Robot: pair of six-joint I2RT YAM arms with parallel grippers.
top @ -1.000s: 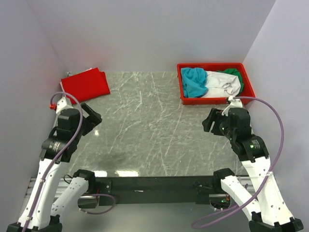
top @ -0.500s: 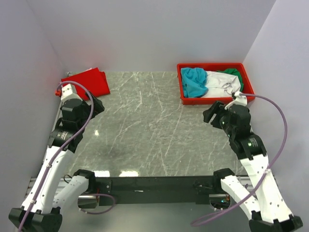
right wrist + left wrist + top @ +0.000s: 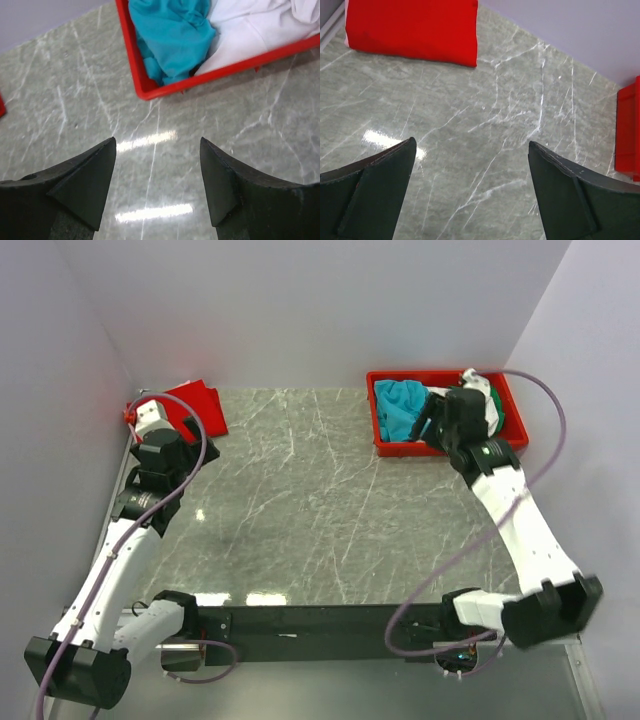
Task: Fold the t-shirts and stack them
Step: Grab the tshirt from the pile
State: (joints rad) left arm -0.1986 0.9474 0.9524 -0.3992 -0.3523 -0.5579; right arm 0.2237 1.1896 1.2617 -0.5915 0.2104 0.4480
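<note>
The teal shirt's near part lies below and outward of my right gripper's open fingers, so they will move outward and down to close on it next.
A folded red t-shirt [image 3: 197,407] [image 3: 412,27] lies at the table's back left corner. The teal t-shirt [image 3: 399,406] [image 3: 172,35], the white t-shirt [image 3: 488,418] [image 3: 250,35] and a sliver of the green t-shirt [image 3: 497,398] lie crumpled in the red bin [image 3: 379,420] [image 3: 145,90]. My left gripper [image 3: 190,440] [image 3: 470,145] hovers open over bare table just in front of the red shirt. Open and holding nothing, my right gripper [image 3: 432,422] [image 3: 157,145] hangs over the bin's front edge, beside the teal shirt. My right arm hides part of the white and green shirts.
The grey marble table [image 3: 300,510] runs between the two arms. White walls close in at the back and on both sides. The bin [image 3: 627,130] shows at the right edge of the left wrist view.
My left arm has swung back toward the red shirt. My right arm has stretched forward from the table's right side to the bin's front edge. Both grippers stayed open.
</note>
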